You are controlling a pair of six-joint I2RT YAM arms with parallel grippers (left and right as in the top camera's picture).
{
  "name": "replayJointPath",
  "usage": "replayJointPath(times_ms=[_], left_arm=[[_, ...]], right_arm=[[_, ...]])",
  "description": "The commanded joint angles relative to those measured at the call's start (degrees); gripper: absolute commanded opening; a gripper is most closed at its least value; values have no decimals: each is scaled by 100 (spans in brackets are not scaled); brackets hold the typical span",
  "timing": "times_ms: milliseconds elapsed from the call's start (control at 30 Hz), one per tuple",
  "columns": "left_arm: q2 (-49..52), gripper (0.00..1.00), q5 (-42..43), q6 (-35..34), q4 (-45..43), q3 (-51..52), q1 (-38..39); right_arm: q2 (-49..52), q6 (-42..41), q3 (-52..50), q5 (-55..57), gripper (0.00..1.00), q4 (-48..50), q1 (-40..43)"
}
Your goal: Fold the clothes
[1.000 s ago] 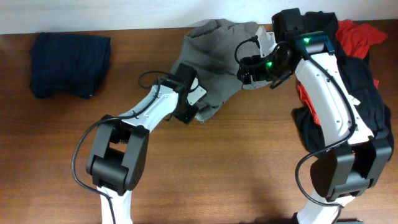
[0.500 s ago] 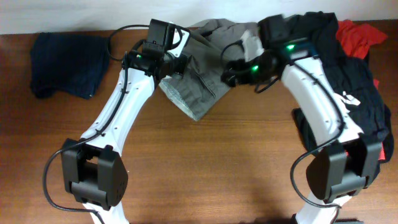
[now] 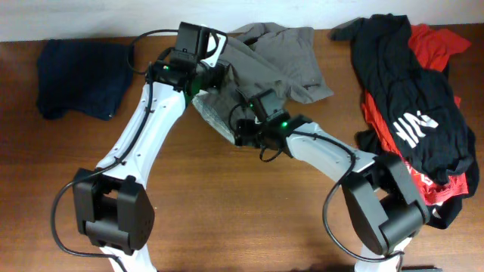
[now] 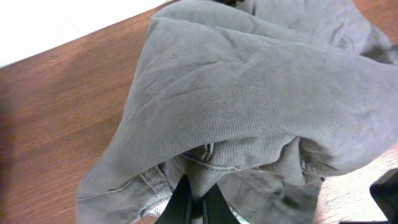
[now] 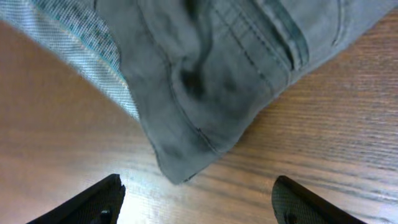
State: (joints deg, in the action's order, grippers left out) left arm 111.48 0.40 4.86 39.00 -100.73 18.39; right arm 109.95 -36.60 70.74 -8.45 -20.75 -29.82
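Observation:
My left gripper lifts toward the navy piece next, then lowers to release the waistband, since bare tabletop lies to the left in the overhead view.
The grey shorts (image 3: 276,64) lie crumpled at the back middle of the table, with a pale inner lining (image 3: 215,117) showing at their front corner. My left gripper (image 3: 208,79) is shut on a fold of the grey shorts (image 4: 249,106) at their left edge, and its fingers (image 4: 186,202) pinch the cloth. My right gripper (image 3: 240,132) is open and empty, low over the table at the shorts' front corner (image 5: 186,155), which hangs between its spread fingertips (image 5: 106,199).
A folded navy piece (image 3: 83,68) lies at the back left. A black piece with white lettering (image 3: 412,106) lies over red clothes (image 3: 435,41) at the right. Bare wooden table (image 3: 249,211) fills the front.
My left gripper carried the shorts' edge from the front to the back left. My right gripper left the shorts' back right side and swung down to their front corner, now open.

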Motion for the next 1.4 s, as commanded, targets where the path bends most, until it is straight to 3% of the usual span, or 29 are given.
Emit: replayJointPath(times_ms=[0,100,233,300,333,467,567,833,1133,1367], left_arm=[[-61,1,-44,-81,46,-48,-57],[-61,0,-44,-79,116,-48,-68],[-61,1,-46,-76,173,-48,-70],[-61,0,-46,-79,166,-48,-98],[-61,0,-55,-79,164,-48,-116],[-101,0,-63,-367,170,-177,-431],[-284,1,111,-673,249,-420,-848],[-1495,1,326,-723,374,-601,-1714],[-2977,1,651,-723,1075,-599,-1635],[-4251,1,1169,-723,1731,-599,-1502]], right_arm=[[339,-693,-57,577,80,426,-214],[688,-962,-57,570,75,868,-315],[1082,-1213,-57,479,60,944,-354],[1130,-1172,-52,420,15,942,-313],[1102,-1169,-42,415,6,929,-295],[688,-619,-4,221,4,748,-42],[-59,92,164,229,4,61,278],[-2343,2269,2288,227,4,-3622,1687],[-2662,3213,5646,232,4,-6161,2122],[-2673,3397,6824,225,4,-7344,2116]])
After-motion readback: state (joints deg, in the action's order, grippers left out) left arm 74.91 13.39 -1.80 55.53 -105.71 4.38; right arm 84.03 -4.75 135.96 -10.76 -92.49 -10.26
